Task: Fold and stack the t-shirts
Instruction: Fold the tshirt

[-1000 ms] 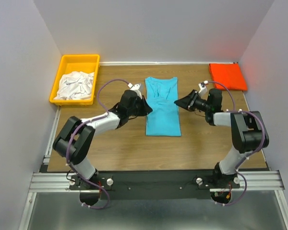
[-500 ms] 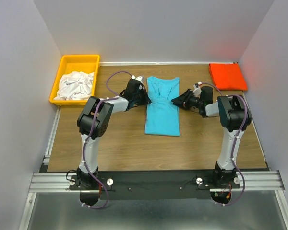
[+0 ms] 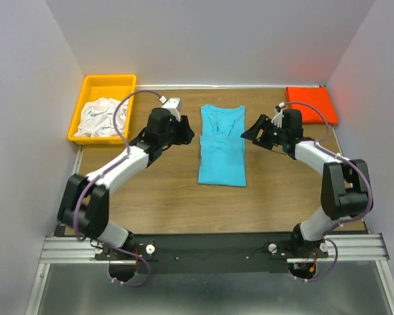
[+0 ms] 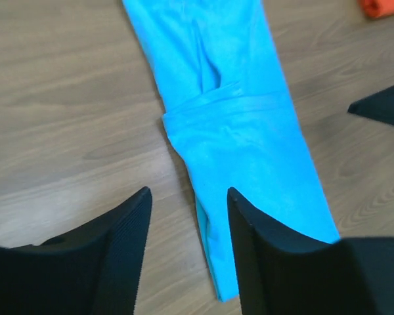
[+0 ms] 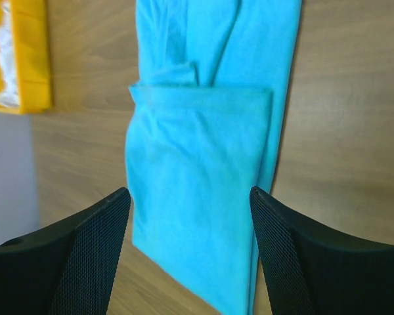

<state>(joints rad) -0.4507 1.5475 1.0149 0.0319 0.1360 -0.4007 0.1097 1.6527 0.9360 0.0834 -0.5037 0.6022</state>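
Observation:
Next, my right gripper moves back and down onto the turquoise t-shirt's near corner [image 3: 243, 184] on the orange-red t-shirt's side.
A turquoise-blue t-shirt [image 3: 221, 149] lies flat mid-table as a long narrow strip, with one layer folded over the near half [image 5: 197, 170]. My left gripper [image 3: 186, 130] hovers at its left edge, open, the cloth edge [image 4: 213, 216] showing below between its empty fingers [image 4: 188, 191]. On the opposite side my right gripper [image 3: 252, 132] hovers open above the strip [image 5: 188, 191], holding nothing. An orange-red t-shirt [image 3: 311, 105] sits folded at the far right corner. White t-shirts [image 3: 104, 117] lie crumpled in the yellow bin [image 3: 109, 83].
The yellow bin stands at the far left beyond the table's corner, also seen in the right wrist view [image 5: 33, 59]. Grey walls close in the left, back and right sides. Bare wood lies between the turquoise strip and the arm bases.
Both grippers have opened and drawn outward and up from the turquoise shirt's sides. The shirt stays flat in the same spot.

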